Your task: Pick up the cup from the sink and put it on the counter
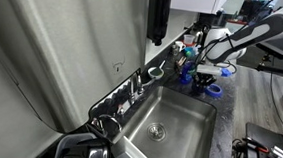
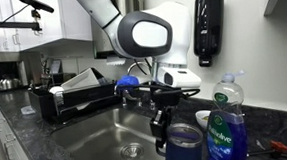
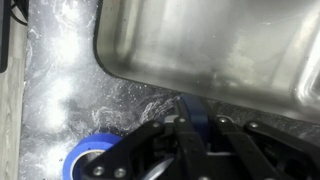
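Note:
Next, my gripper lowers slightly and eases toward the dish soap bottle to release the cup [image 2: 184,146] on the counter beside the sink. The cup is past the sink's rim.
The dark blue cup [image 2: 184,146] is over the dark counter [image 2: 17,148], just beside the steel sink's [image 2: 97,143] rim. My gripper [image 2: 164,119] is shut on its wall from above. In the wrist view the cup's blue wall [image 3: 192,108] runs between the black fingers of the gripper [image 3: 197,124], with the sink [image 3: 220,40] above it and the speckled counter [image 3: 60,80] below. In an exterior view the gripper [image 1: 208,76] holds the cup [image 1: 205,86] past the far end of the sink [image 1: 169,116]. I cannot tell whether the cup touches the counter.
A flat blue ring [image 3: 88,153] lies on the counter next to the gripper. A dish soap bottle [image 2: 224,125] stands right beside the cup. A dish rack [image 2: 79,94] sits beyond the sink. A small grey bowl [image 1: 155,73] and the faucet [image 1: 136,86] are along the wall.

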{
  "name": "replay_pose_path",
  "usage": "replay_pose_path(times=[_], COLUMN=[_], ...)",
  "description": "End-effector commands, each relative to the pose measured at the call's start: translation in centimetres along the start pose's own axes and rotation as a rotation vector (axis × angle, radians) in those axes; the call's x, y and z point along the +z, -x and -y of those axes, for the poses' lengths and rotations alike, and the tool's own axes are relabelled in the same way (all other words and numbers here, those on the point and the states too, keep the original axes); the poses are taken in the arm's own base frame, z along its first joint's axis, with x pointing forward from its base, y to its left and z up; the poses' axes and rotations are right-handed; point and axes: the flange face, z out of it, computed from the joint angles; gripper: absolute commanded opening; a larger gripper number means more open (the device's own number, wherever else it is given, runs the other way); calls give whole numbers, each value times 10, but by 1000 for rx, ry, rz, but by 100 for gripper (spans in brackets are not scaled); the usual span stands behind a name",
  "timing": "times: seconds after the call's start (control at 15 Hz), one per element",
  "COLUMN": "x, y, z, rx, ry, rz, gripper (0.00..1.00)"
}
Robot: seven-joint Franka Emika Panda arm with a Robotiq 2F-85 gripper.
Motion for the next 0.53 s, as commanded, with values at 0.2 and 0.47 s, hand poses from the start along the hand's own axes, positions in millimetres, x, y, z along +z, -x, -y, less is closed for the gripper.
replay_pose_path(times=[0.2,0.47], x=[6,11], y=[-20,-17], z=[-3,-1], rx=[26,25], ry=[-87,-83], rz=[-13,-31], gripper=[4,4])
